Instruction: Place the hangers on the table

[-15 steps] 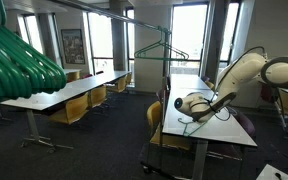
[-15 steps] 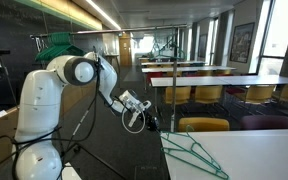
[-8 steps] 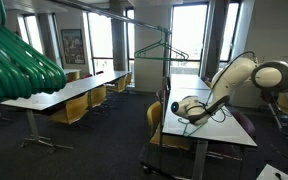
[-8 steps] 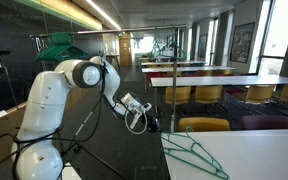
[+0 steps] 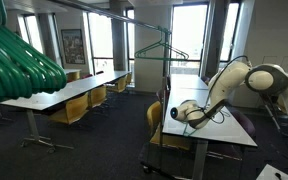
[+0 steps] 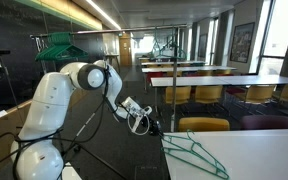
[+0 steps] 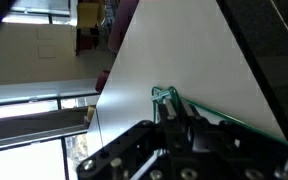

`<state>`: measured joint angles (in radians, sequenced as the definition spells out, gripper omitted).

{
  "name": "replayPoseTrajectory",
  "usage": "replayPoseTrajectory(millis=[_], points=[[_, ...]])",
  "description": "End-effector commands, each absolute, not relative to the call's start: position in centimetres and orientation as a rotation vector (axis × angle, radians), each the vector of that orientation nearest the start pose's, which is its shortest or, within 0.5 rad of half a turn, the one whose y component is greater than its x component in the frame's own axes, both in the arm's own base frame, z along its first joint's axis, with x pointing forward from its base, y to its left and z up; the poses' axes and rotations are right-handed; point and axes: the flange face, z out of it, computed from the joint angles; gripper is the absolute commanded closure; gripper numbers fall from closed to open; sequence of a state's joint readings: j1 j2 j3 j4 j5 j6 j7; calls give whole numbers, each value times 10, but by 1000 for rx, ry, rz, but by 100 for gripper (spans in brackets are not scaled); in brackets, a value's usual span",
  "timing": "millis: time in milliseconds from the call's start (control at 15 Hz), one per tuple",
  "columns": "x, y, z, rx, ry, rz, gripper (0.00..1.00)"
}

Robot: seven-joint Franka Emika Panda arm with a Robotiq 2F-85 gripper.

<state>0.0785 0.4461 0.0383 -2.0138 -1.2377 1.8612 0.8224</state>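
I should next move my gripper down to the white table's edge close below it and release the hanger's hook, as the hanger's wire already stretches over the table.
My gripper [image 7: 168, 103] is shut on the hook of a thin green hanger [image 7: 232, 124], whose wire runs off to the right over the white table [image 7: 154, 45]. In an exterior view the gripper [image 6: 142, 119] is at the table's near end, beside green hangers [image 6: 196, 151] lying on the tabletop [image 6: 254, 150]. In an exterior view the gripper [image 5: 188, 114] hangs low over the table [image 5: 206, 122]. More green hangers hang on a rail [image 6: 58, 44].
A metal clothes rack with green hangers [image 5: 160, 48] stands beside the table. Blurred green hangers [image 5: 16, 62] fill the near left. A long grey table with yellow chairs [image 5: 69, 95] runs alongside. Yellow chairs [image 6: 204, 124] stand by the table.
The gripper has moved down and closer to the tabletop with the hanger. The hanger lying on the table has not moved.
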Motion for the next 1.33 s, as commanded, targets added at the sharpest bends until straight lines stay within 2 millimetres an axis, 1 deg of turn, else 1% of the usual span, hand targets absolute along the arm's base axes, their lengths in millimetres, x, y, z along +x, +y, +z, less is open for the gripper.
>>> replayPoseTrajectory(millis=[0,200,333,400,467,533,667,867,1000,1067,1267], points=[[578,-26,226,1927,65,-14,98],[577,-38,216,1917,63,-55,98],[576,-41,210,1931,60,-83,98],[575,-40,208,1940,62,-100,66],[575,-39,206,1947,63,-107,64],[574,-38,204,1952,65,-110,58],[572,-37,201,1965,65,-120,41],[565,-38,200,2028,52,-173,19],[558,-40,197,2120,77,-292,4],[555,-43,195,2158,93,-337,1],[551,-54,197,2290,106,-444,0]])
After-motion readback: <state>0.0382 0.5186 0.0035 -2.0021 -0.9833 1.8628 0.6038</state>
